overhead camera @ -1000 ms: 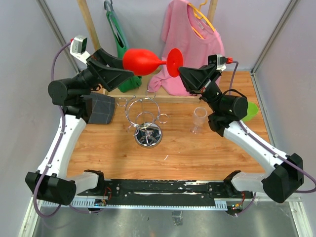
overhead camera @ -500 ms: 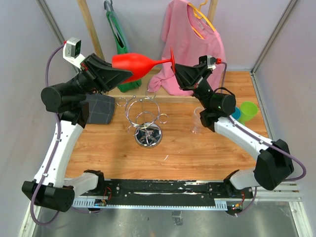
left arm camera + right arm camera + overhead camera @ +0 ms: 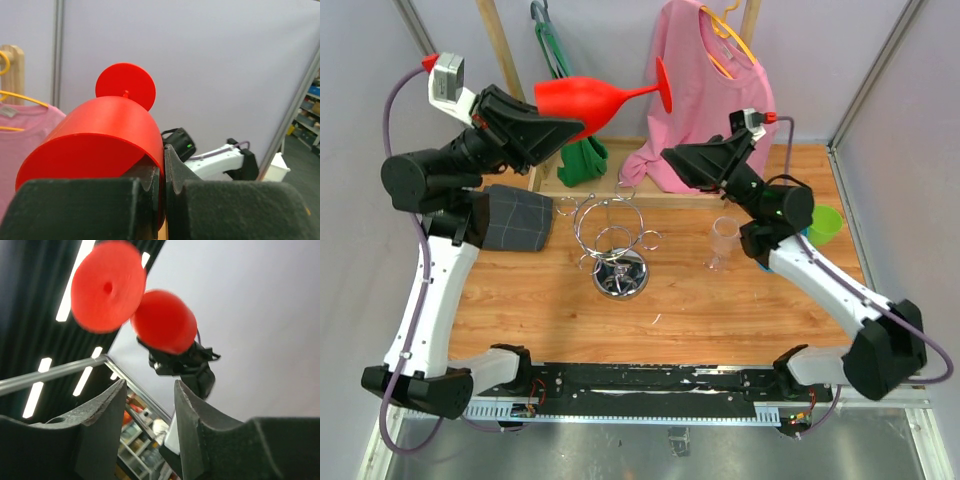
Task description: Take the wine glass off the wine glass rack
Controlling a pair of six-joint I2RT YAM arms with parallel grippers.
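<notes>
I will next turn my left gripper downward and bring it down over bare wood by the clear glass, because that wood is below it and to its right in the top view.
A red wine glass (image 3: 582, 98) lies sideways high in the air, foot pointing right, well clear of the wine glass rack (image 3: 616, 238), whose chrome rings and round base stand on the wooden table. My left gripper (image 3: 582, 122) is shut on the rim of the bowl; in the left wrist view the wine glass (image 3: 107, 135) wall is pinched between the jaws of the left gripper (image 3: 163, 165). My right gripper (image 3: 668, 155) hangs open below the foot, touching nothing. From the right wrist, the right gripper (image 3: 150, 390) stands open under the wine glass (image 3: 162, 322).
A clear glass (image 3: 724, 240) stands right of the rack, with a green cup (image 3: 828, 224) near the table's right edge. A dark grey pad (image 3: 515, 218) lies at the left. A pink shirt (image 3: 705, 90) and a green top (image 3: 565, 90) hang at the back.
The left gripper shut on the bowl's rim and carried the glass up and left. The right gripper opened, let go of the foot and dropped below it.
</notes>
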